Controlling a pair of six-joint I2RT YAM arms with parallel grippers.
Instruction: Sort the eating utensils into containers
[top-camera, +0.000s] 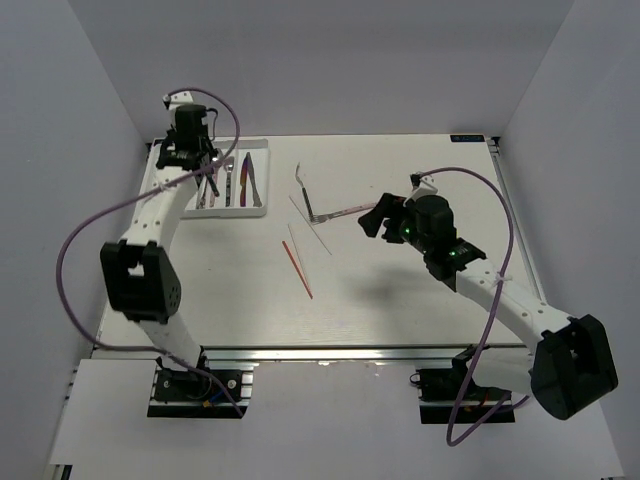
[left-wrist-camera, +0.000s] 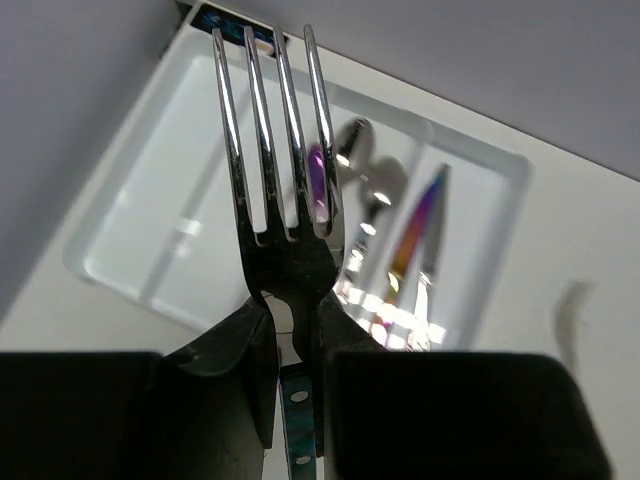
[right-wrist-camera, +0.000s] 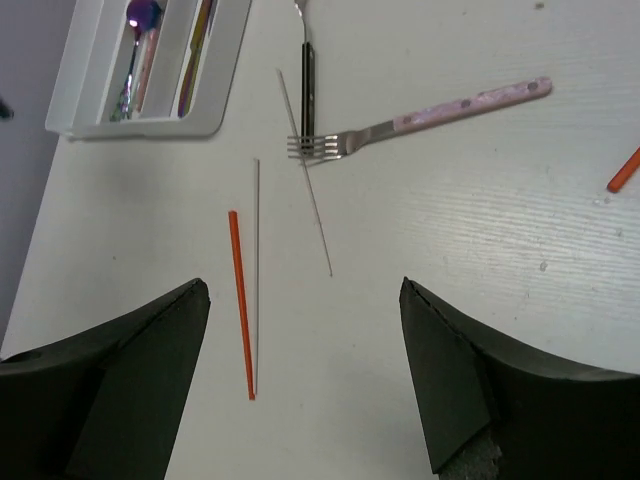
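Note:
The silver fork hangs at an angle above the spoons, not yet over the tray's empty slot (left-wrist-camera: 130, 270) beside them. My left gripper needs to turn, move down to that slot and release.
My left gripper (top-camera: 195, 160) is over the white cutlery tray (top-camera: 240, 212) at the back left. It is shut on a silver fork (left-wrist-camera: 275, 150) with a blue handle, tines pointing away, held above the tray's middle slot (left-wrist-camera: 130, 270), where the spoons lie. Spoons (left-wrist-camera: 360, 175) and an iridescent knife (left-wrist-camera: 415, 230) lie in the narrower slots. My right gripper (top-camera: 372, 222) is open and empty above the table (right-wrist-camera: 305, 290). Ahead of it lie a pink-handled fork (right-wrist-camera: 430, 110), a dark-handled utensil (right-wrist-camera: 308, 60), a red chopstick (right-wrist-camera: 240, 300) and two pale chopsticks (right-wrist-camera: 256, 270).
The tray's near corner shows in the right wrist view (right-wrist-camera: 140, 128), with utensils in its slots. Another red piece (right-wrist-camera: 625, 170) lies at that view's right edge. White walls enclose the table on the left, back and right.

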